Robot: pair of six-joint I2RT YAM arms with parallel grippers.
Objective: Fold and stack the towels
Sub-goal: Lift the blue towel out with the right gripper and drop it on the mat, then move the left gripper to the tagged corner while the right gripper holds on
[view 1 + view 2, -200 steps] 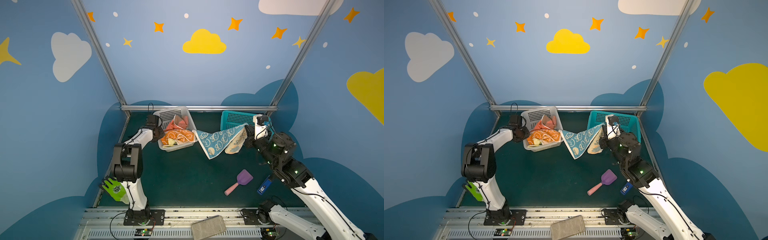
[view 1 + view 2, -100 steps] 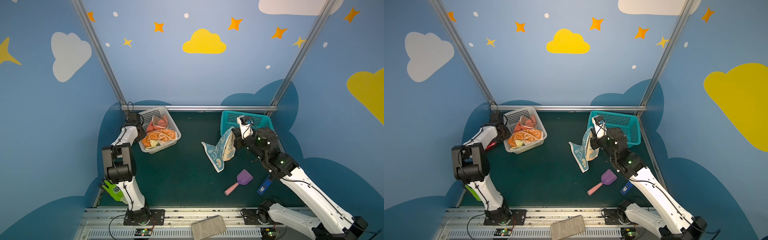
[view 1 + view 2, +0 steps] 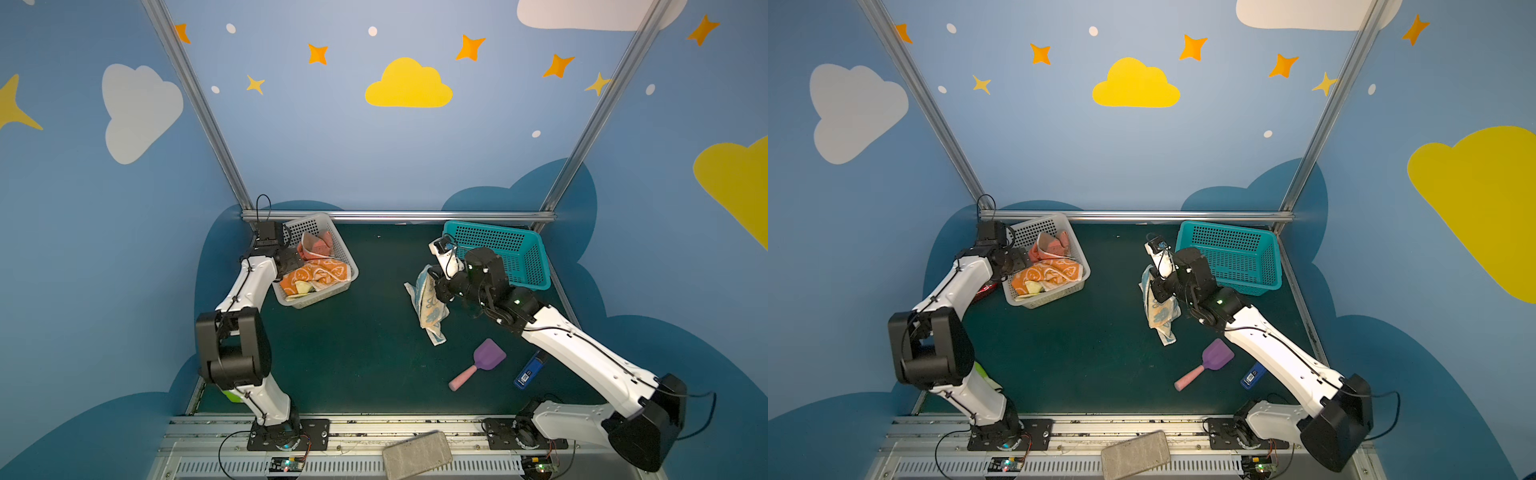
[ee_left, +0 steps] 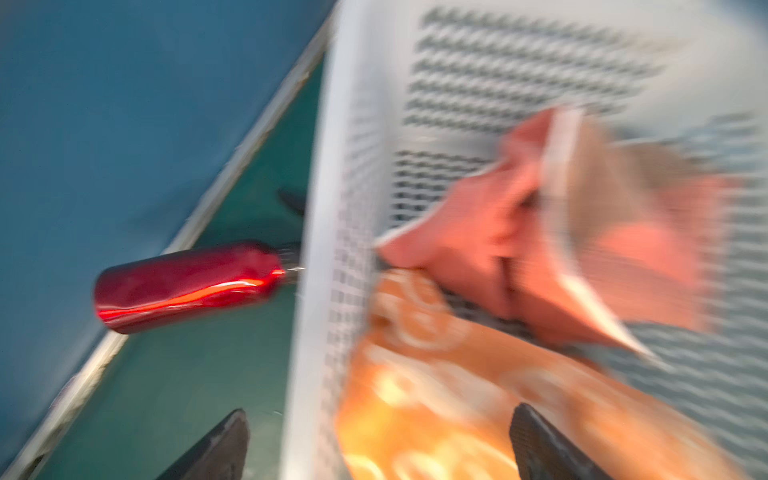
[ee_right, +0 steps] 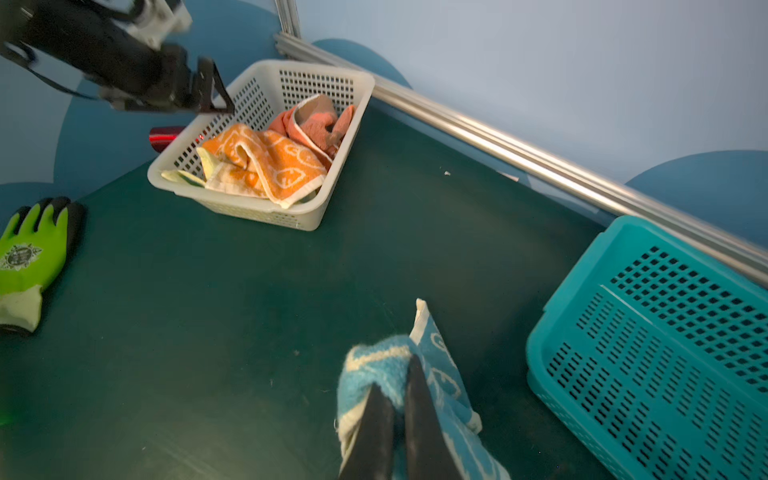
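The bare mat toward the white basket lies below my right gripper. My right gripper will lower the bunched edge that way next and release it on the clear space.
My right gripper (image 5: pixel 395 374) is shut on a bunched edge of the blue towel (image 5: pixel 386 361) with white figures. In both top views that blue towel (image 3: pixel 428 305) (image 3: pixel 1160 311) hangs from the right gripper (image 3: pixel 436 286) right of the mat's middle. The white basket (image 3: pixel 316 301) (image 5: pixel 232 203) at the back left holds an orange towel (image 3: pixel 320 272) (image 5: pixel 270 162), a salmon towel (image 3: pixel 318 245) (image 5: pixel 316 120) and a pale yellow one (image 5: pixel 178 176). My left gripper (image 4: pixel 380 413) (image 3: pixel 293 259) is open, and its fingers straddle the white basket's (image 4: pixel 316 249) left wall above the orange towel (image 4: pixel 415 395).
A teal basket (image 3: pixel 490 239) (image 5: pixel 665 332) stands at the back right. A purple scoop (image 3: pixel 486 357) and a small blue device (image 3: pixel 528 372) lie front right. A red object (image 4: pixel 187 282) lies left of the white basket. A lime-green glove (image 5: pixel 33 245) lies front left.
The blue towel was stretched from the white basket to my right gripper; now it hangs from that gripper alone. The basket and left gripper shifted left, and the left gripper opened.
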